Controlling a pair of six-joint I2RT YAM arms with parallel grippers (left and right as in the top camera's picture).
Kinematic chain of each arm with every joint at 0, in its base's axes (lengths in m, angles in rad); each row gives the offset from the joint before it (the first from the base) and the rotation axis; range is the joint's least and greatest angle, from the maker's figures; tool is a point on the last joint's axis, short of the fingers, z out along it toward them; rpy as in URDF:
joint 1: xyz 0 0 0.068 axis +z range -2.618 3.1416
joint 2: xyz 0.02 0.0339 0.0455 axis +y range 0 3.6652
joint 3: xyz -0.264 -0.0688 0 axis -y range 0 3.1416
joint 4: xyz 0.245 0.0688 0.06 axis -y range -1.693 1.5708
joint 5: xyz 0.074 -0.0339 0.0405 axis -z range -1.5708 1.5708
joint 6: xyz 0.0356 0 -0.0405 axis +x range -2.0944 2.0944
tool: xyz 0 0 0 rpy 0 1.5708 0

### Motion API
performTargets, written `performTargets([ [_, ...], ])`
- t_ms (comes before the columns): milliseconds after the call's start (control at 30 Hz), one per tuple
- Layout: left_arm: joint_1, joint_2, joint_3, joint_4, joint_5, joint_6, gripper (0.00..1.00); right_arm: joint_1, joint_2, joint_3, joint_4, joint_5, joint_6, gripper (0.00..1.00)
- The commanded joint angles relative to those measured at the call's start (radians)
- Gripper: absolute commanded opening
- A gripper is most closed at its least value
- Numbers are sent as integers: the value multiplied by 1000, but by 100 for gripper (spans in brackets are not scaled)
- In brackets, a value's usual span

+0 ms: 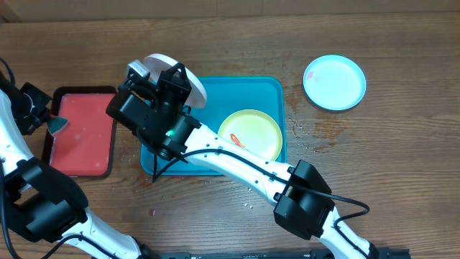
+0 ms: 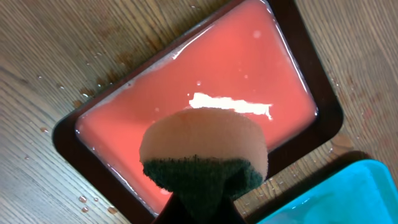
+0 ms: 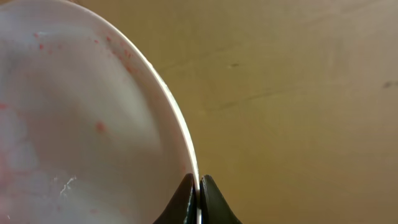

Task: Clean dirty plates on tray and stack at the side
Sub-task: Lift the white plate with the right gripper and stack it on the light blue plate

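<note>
The robot's right gripper should next swing past the teal tray, then make the white plate level and lower it onto the light blue plate [image 1: 334, 82] at the side.
My right gripper [image 1: 175, 80] [image 3: 199, 185] is shut on the rim of the white plate [image 1: 164, 65] [image 3: 81, 124]. It holds the plate tilted above the far left corner of the teal tray [image 1: 272, 90], and red specks dot the plate's face. A yellow-green plate [image 1: 250, 134] with a red sauce smear lies in the tray. The light blue plate [image 1: 334, 82] rests on the table at the far right. My left gripper [image 1: 52, 121] [image 2: 202, 208] is shut on a sponge [image 1: 59, 124] [image 2: 205, 155] and hovers over the red tray [image 1: 86, 137] [image 2: 205, 93].
The red tray with a dark rim holds a shallow pinkish liquid. Water drops lie on the wood around it and to the right of the teal tray [image 2: 339, 193]. The right arm [image 1: 237, 162] stretches across the teal tray's front edge.
</note>
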Motion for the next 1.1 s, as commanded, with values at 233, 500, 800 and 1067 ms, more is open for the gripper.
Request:
performTargets([
  [233, -8, -1, -5, 8, 30, -14, 4, 0, -34, 21, 11, 92, -128, 4],
  [500, -8, -1, -5, 8, 30, -14, 4, -99, -34, 21, -40, -353, 167, 4],
  [800, -13, -1, -5, 19, 30, -14, 4, -490, -64, 24, -284, -968, 604, 4],
  [1067, -32, -1, -5, 26, 30, -14, 4, -1003, -56, -12, -463, -1474, 693, 4],
])
